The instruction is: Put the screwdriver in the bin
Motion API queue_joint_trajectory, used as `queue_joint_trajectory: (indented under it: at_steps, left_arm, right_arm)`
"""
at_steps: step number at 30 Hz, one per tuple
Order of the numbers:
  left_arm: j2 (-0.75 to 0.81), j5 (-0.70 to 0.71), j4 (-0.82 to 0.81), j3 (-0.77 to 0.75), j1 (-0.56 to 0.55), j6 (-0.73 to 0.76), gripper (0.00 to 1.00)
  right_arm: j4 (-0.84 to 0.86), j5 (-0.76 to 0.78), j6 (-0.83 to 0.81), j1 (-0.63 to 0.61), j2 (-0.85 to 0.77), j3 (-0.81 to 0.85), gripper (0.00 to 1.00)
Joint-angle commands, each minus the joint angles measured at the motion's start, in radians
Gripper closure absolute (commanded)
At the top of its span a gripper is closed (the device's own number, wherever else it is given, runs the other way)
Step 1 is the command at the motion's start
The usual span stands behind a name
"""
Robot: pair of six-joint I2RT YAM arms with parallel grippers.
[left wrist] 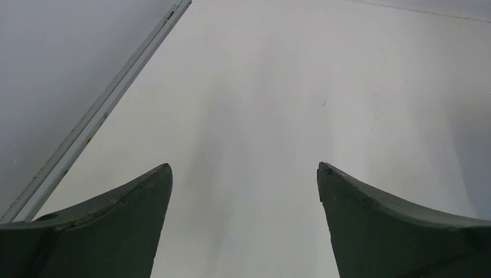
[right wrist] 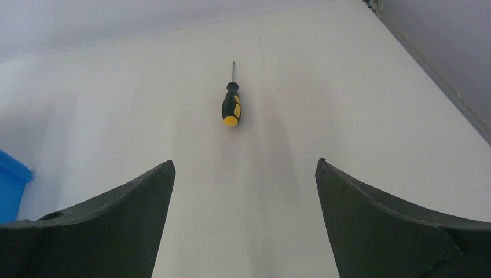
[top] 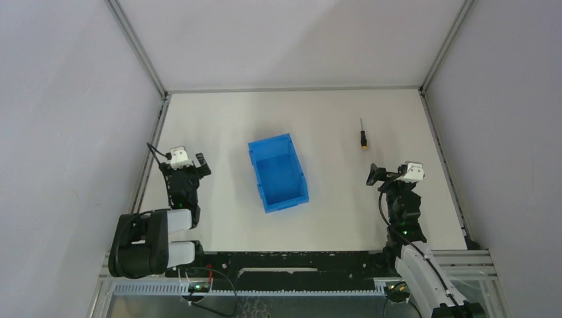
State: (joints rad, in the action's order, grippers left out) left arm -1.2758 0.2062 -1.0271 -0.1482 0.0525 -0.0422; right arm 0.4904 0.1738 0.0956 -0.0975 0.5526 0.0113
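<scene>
The screwdriver is below my right gripper, which next needs to reach outward, tip its fingers down and lower them around its handle (top: 364,139) (right wrist: 231,103), thicker than its stem.
The screwdriver (top: 362,136) lies on the white table at the back right, shaft pointing away, black handle with a yellow band. It also shows in the right wrist view (right wrist: 231,104), ahead of the fingers. The blue bin (top: 278,172) stands open and empty at the table's middle; a corner of it shows in the right wrist view (right wrist: 11,182). My right gripper (top: 376,174) is open and empty, a little nearer than the screwdriver; it also shows in the right wrist view (right wrist: 244,165). My left gripper (top: 199,162) is open and empty, left of the bin; it also shows in the left wrist view (left wrist: 244,167).
Grey walls with metal frame rails (top: 149,152) close the table on the left, back and right. The left rail shows in the left wrist view (left wrist: 92,116). A black bar (top: 291,262) carrying the arm bases runs along the near edge.
</scene>
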Motion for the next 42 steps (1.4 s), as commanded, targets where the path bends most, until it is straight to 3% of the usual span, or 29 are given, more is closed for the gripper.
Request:
queue_joint_trajectory:
  at_steps: [1,6,10,16,20,30,38,42]
  left_arm:
    - [0.016,0.003,-0.036,-0.042,-0.005,0.021,0.00]
    - [0.015,0.003,-0.035,-0.042,-0.005,0.021,0.00]
    - [0.015,0.003,-0.036,-0.042,-0.005,0.021,0.00]
    - [0.015,0.003,-0.036,-0.042,-0.005,0.021,0.00]
    - [0.015,0.004,-0.036,-0.043,-0.005,0.021,0.00]
    - [0.015,0.004,-0.036,-0.043,-0.005,0.021,0.00]
    - [0.015,0.004,-0.036,-0.043,-0.005,0.021,0.00]
    - [0.015,0.004,-0.036,-0.043,-0.005,0.021,0.00]
  right_arm:
    - [0.029,0.007,0.019,0.004,0.010,0.000,0.00]
    - [-0.028,0.039,0.064,0.005,0.056,0.050,0.00]
    - [-0.304,0.022,0.081,0.001,0.127,0.307,0.00]
    - [-0.995,-0.053,0.102,-0.031,0.551,0.928,0.00]
    - [-1.230,-0.068,0.115,-0.033,0.889,1.278,0.00]
    - [-1.446,-0.048,0.103,0.016,1.526,1.869,0.08]
    - [-1.394,-0.059,0.071,0.061,1.707,1.924,0.15]
    - [-1.376,-0.078,0.047,0.065,1.765,1.930,0.31]
